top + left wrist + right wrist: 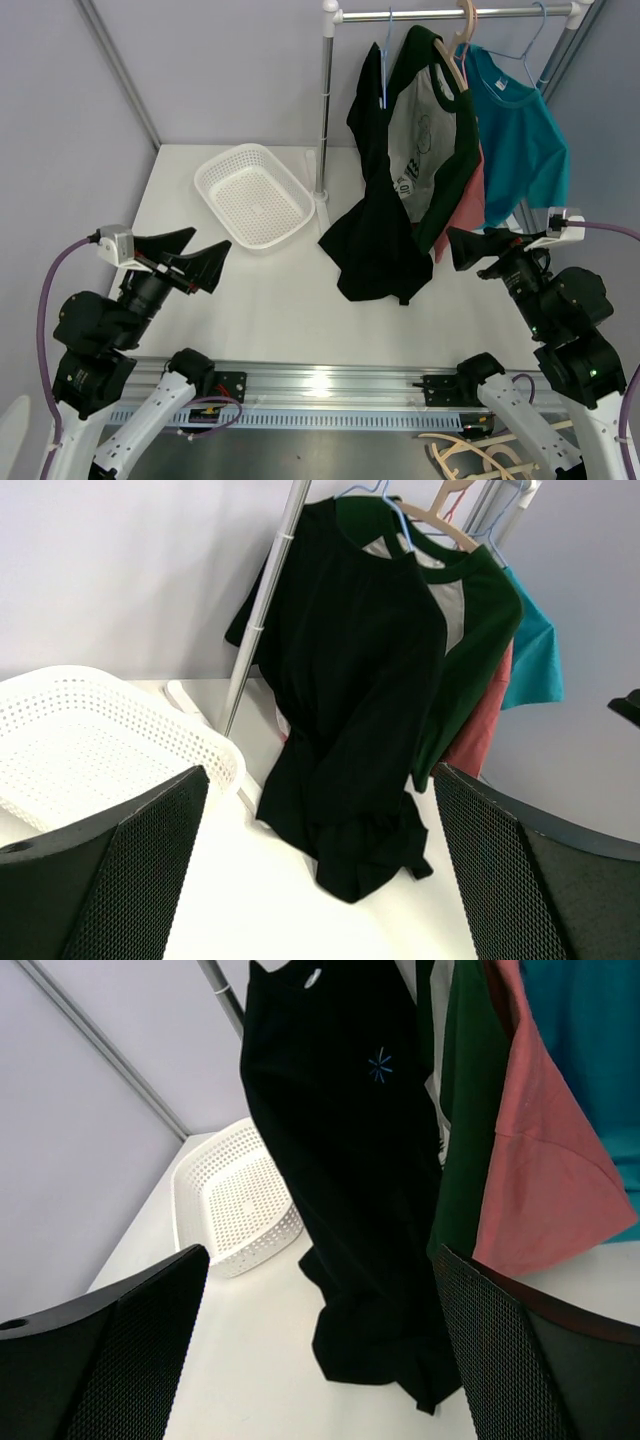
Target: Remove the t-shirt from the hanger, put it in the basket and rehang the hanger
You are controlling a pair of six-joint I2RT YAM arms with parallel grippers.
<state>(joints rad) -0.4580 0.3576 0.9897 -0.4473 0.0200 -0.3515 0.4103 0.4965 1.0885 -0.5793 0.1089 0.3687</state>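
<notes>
The robot's right gripper should go up and outward next, onto the blue hanger's near arm (383,88), which is above and outward of it, because the black shirt hangs there.
A black t-shirt (375,215) hangs from a blue hanger (383,70) on the rail, its hem bunched on the table; it also shows in the left wrist view (350,710) and the right wrist view (350,1170). Behind it hang a dark green and grey shirt (435,140) on a wooden hanger (462,35), a pink shirt (465,200) and a teal shirt (515,140). My left gripper (195,255) is open and empty, left of the black shirt. My right gripper (480,245) is open and empty, just in front of the teal shirt.
A white perforated basket (253,195) lies at the back left of the white table. The rail's upright pole (325,110) stands on a base beside the basket. A metal rail (330,385) runs along the near edge.
</notes>
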